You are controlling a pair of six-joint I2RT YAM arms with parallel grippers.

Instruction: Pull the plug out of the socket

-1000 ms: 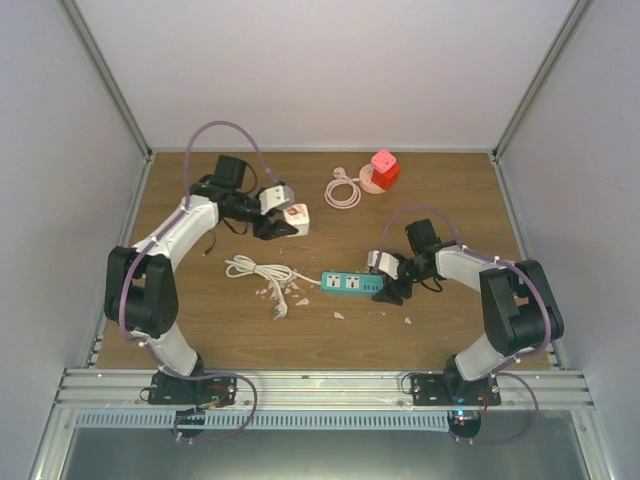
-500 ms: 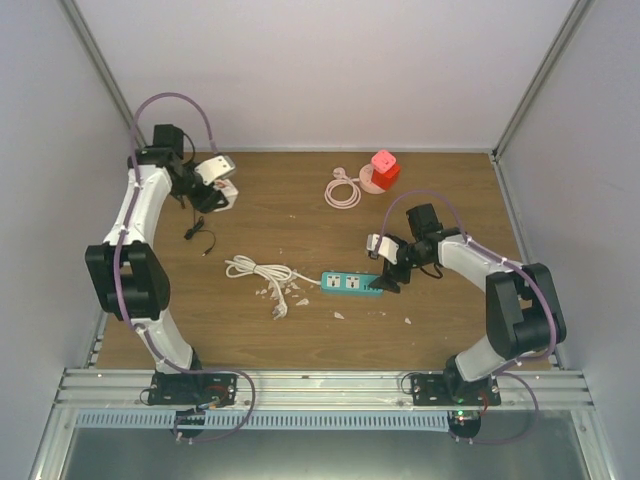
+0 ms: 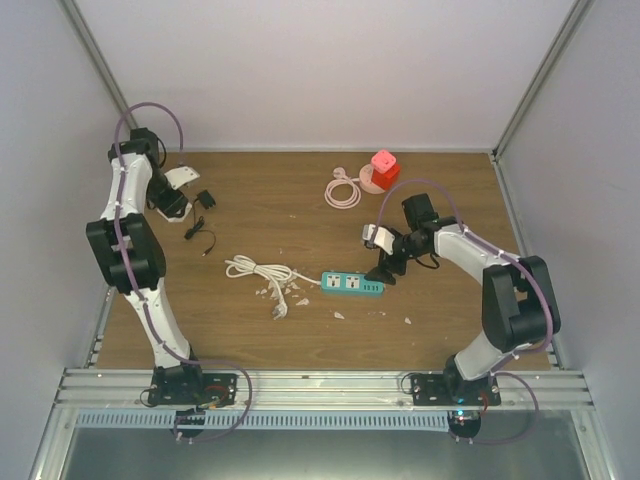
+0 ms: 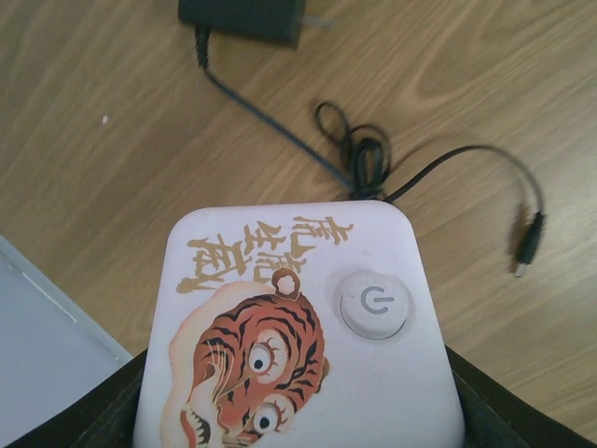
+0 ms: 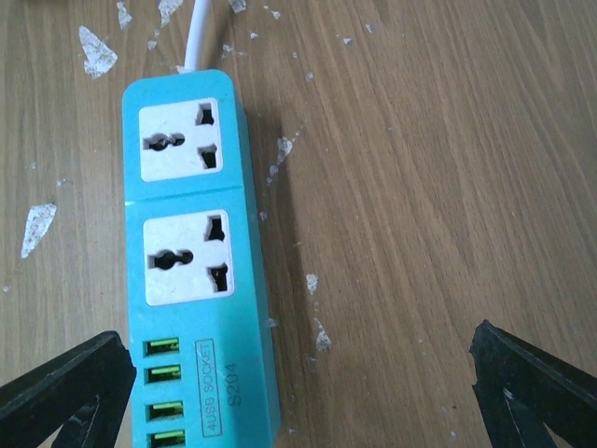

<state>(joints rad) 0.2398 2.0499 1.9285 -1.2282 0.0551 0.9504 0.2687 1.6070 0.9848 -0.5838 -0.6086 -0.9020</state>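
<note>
The black plug adapter already lies free, so the left gripper will next set the white cube socket down on bare wood (image 3: 174, 227) beside the bundled cable and let go of it.
My left gripper (image 4: 298, 397) is shut on a white cube socket (image 4: 298, 327) with a tiger picture and a round power button, at the table's far left corner (image 3: 172, 198). The black plug adapter (image 4: 244, 17) lies free on the wood just beyond the cube, also in the top view (image 3: 205, 199). Its thin black cable (image 4: 359, 163) trails to a small connector (image 4: 528, 245). My right gripper (image 3: 385, 268) is open and empty over the right end of a teal power strip (image 5: 191, 252), one finger (image 5: 65, 392) on each side.
The teal strip (image 3: 352, 285) has a white cord coiled to its left (image 3: 258, 268), ending in a white plug (image 3: 280, 306). A red cube socket (image 3: 385, 168) with a pink coiled cable (image 3: 343, 190) sits at the back. White flakes litter the wood. The left wall is close to my left arm.
My left arm swung back and left with the white cube. The black adapter was already lying on the table and has now come into view. My right gripper drew back slightly from the strip.
</note>
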